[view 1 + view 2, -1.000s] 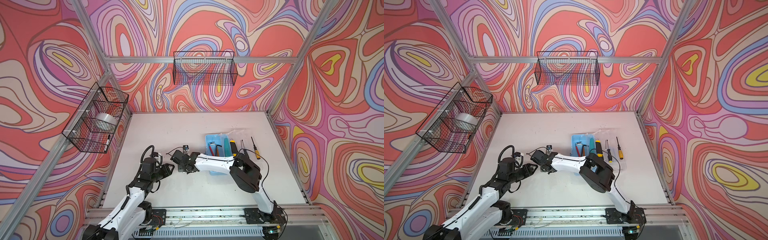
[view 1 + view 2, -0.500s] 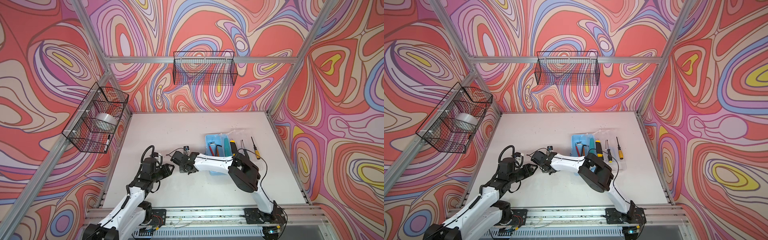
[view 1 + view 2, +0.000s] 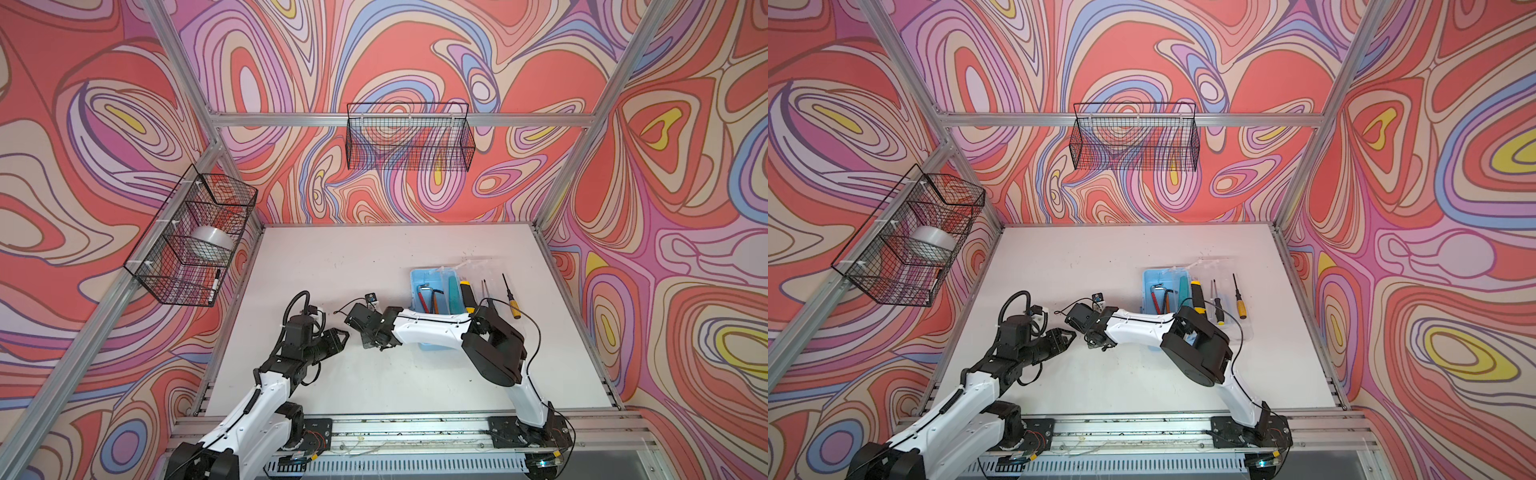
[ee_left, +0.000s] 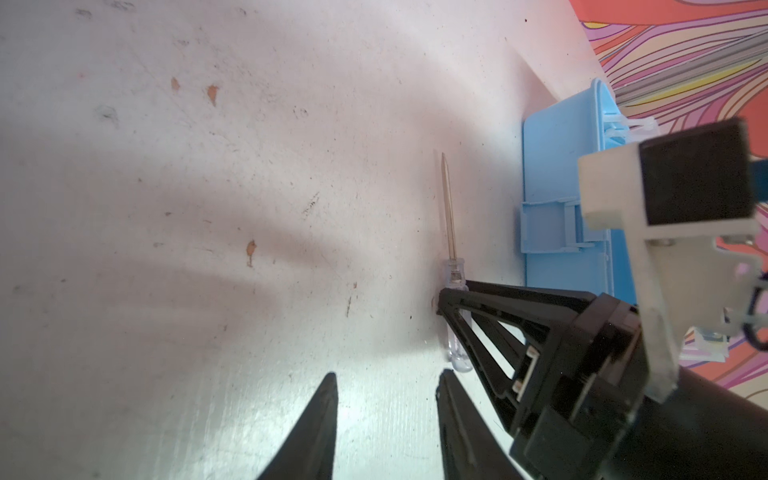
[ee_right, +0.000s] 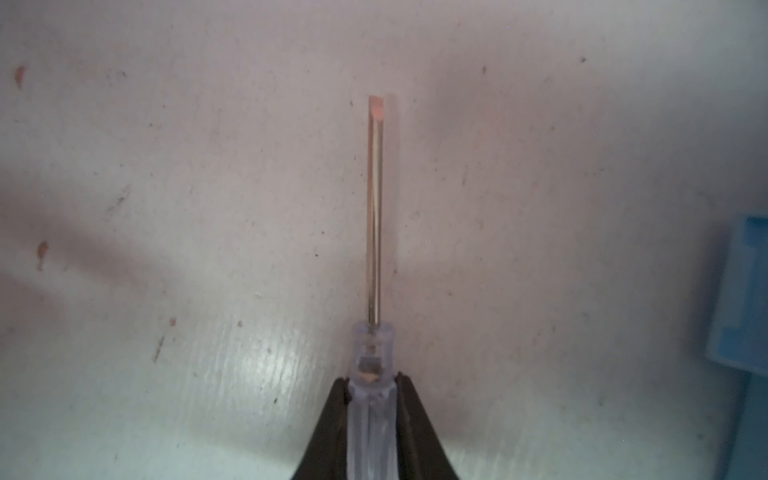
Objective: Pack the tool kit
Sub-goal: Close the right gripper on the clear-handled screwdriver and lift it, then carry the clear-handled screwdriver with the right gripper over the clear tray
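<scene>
The free part of the lid between the screwdrivers lies across the box (image 3: 415,277) from my right gripper, so I will raise it, cross the box, then lower and release there.
The light-blue tool box (image 3: 415,277) stands open at the right in both top views, with hex keys (image 3: 428,297) and a teal utility knife (image 3: 455,296) inside. A yellow-and-black knife (image 3: 467,294) and two screwdrivers (image 3: 514,309) lie on its clear lid (image 3: 478,266). My right gripper (image 5: 372,378) reaches across to the left of the box and is shut on the clear handle of a small flat-blade screwdriver (image 5: 375,208), held low at the table. The left gripper (image 4: 387,374) is open and empty, its tips just short of that handle's end (image 4: 586,365). The box side (image 4: 548,166) lies beyond.
A black wire basket (image 3: 409,139) hangs on the back wall. Another one (image 3: 195,241) on the left wall holds a tape roll and a marker. The white table (image 3: 332,257) is bounded by aluminium frame rails, with the arm bases along the front rail.
The right jaws have closed onto the clear screwdriver handle. Both arms have stayed almost where they were.
</scene>
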Motion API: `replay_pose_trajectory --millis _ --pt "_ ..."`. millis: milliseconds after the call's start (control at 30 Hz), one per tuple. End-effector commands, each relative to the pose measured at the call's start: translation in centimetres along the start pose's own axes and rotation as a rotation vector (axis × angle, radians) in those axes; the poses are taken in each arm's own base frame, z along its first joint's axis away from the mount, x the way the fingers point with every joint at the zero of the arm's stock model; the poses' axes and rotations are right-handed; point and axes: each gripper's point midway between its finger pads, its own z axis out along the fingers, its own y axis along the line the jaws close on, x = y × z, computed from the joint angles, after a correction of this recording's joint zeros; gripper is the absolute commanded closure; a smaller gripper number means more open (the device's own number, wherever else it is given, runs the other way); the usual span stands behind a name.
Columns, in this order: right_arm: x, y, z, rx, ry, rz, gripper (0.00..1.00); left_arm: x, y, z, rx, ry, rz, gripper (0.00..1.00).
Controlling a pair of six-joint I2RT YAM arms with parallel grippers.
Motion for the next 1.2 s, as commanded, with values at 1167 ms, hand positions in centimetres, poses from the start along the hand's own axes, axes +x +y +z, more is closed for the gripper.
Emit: replay_pose_trajectory --millis 1167 --pt "-0.8 -36.1 -17.1 0.476 -0.073 0.182 1.0 0.1 -0.7 0.0 0.05 0.0 0.009 0.6"
